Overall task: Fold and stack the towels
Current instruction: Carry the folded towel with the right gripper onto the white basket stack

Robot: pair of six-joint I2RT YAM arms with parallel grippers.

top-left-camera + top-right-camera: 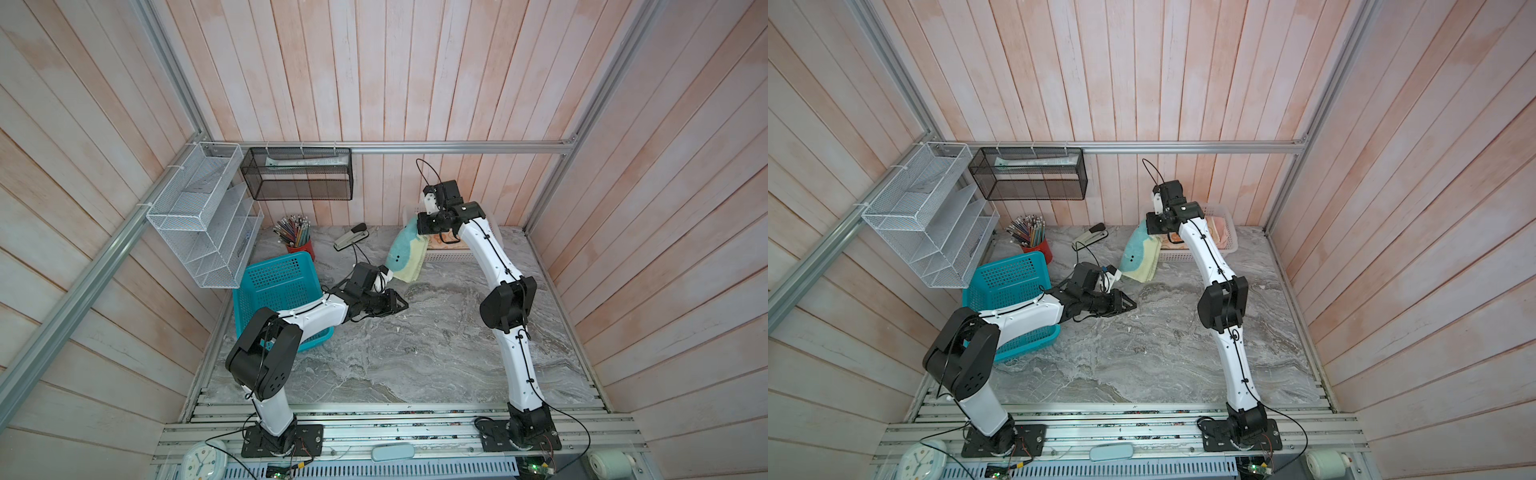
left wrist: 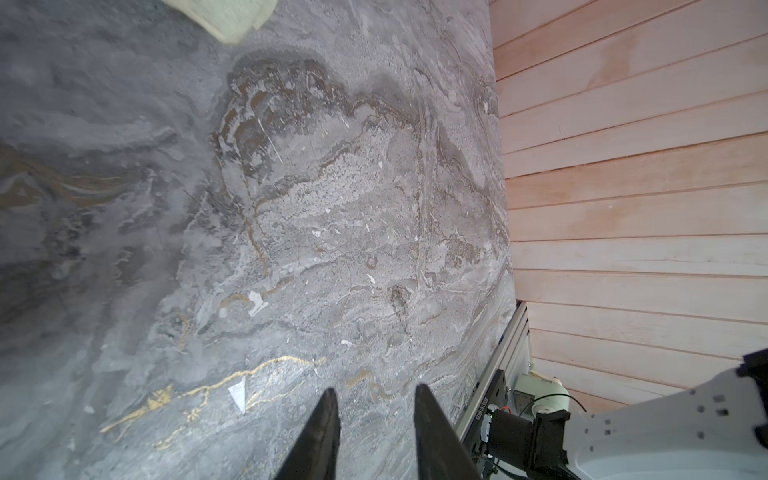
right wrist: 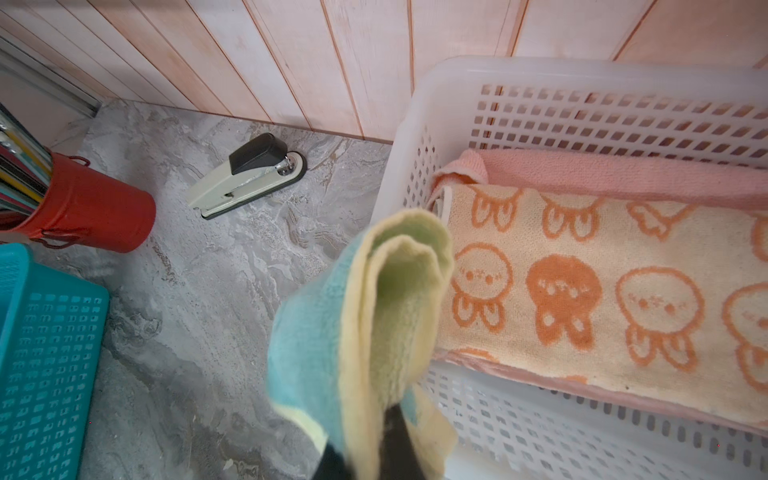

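Note:
The folded stack has the bunny towel on top, so my right gripper will next move across the white basket (image 3: 415, 104) and then down onto the bunny towel (image 3: 608, 296) to let go of its towel.
My right gripper (image 3: 374, 440) is shut on the pale yellow and teal towel (image 3: 386, 311), which hangs folded from it with its lower end above the table (image 1: 405, 253) (image 1: 1140, 255). The grip is just beside the white basket (image 3: 415, 104) at the back right. Inside that basket the orange-and-cream bunny towel (image 3: 602, 291) lies folded on the salmon-pink towel (image 3: 623, 170). My left gripper (image 2: 374, 392) stands open over bare marble, nothing between its fingers; in both top views it (image 1: 405, 305) (image 1: 1133, 305) is in front of the hanging towel's lower end.
A teal basket (image 1: 278, 282) stands at the left under my left arm. Behind it are a red cup of pencils (image 1: 299, 247) and a stapler (image 1: 351, 237). A white wire rack (image 1: 199, 216) and a black mesh shelf (image 1: 297, 174) hang on the walls.

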